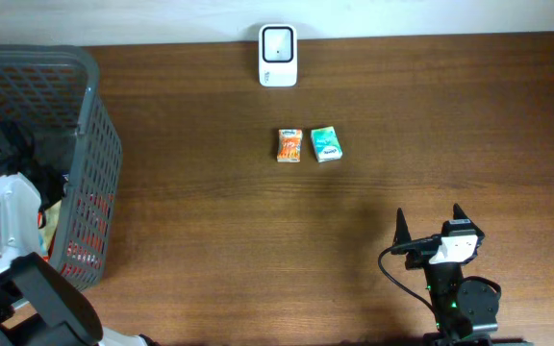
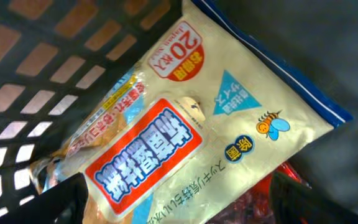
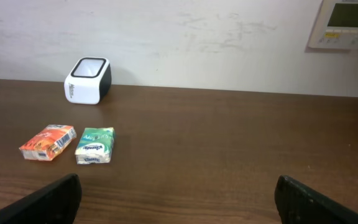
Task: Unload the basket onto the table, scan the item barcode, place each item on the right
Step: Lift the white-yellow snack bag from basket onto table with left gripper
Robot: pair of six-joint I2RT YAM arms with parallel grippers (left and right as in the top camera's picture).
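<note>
I will lower my left gripper next onto the cream bag's edge by the red package, because that edge is below the gripper, between its two open fingers.
A cream plastic bag (image 2: 229,93) with a red and blue label and Japanese print lies inside the grey mesh basket (image 1: 99,144). My left gripper (image 2: 179,202) hangs just above it, open, and the bag's lower part lies between its two dark fingertips (image 2: 64,202). I cannot tell whether they touch it. The white barcode scanner (image 1: 278,56) stands at the table's far edge, also visible in the right wrist view as the scanner (image 3: 87,79). My right gripper (image 1: 430,221) rests open near the front right, with nothing between its fingers (image 3: 55,199).
An orange packet (image 1: 289,145) and a green tissue packet (image 1: 326,144) lie side by side mid-table. A red package (image 2: 260,199) lies under the bag in the basket. The basket's mesh wall (image 2: 36,81) stands close on the right of my left gripper.
</note>
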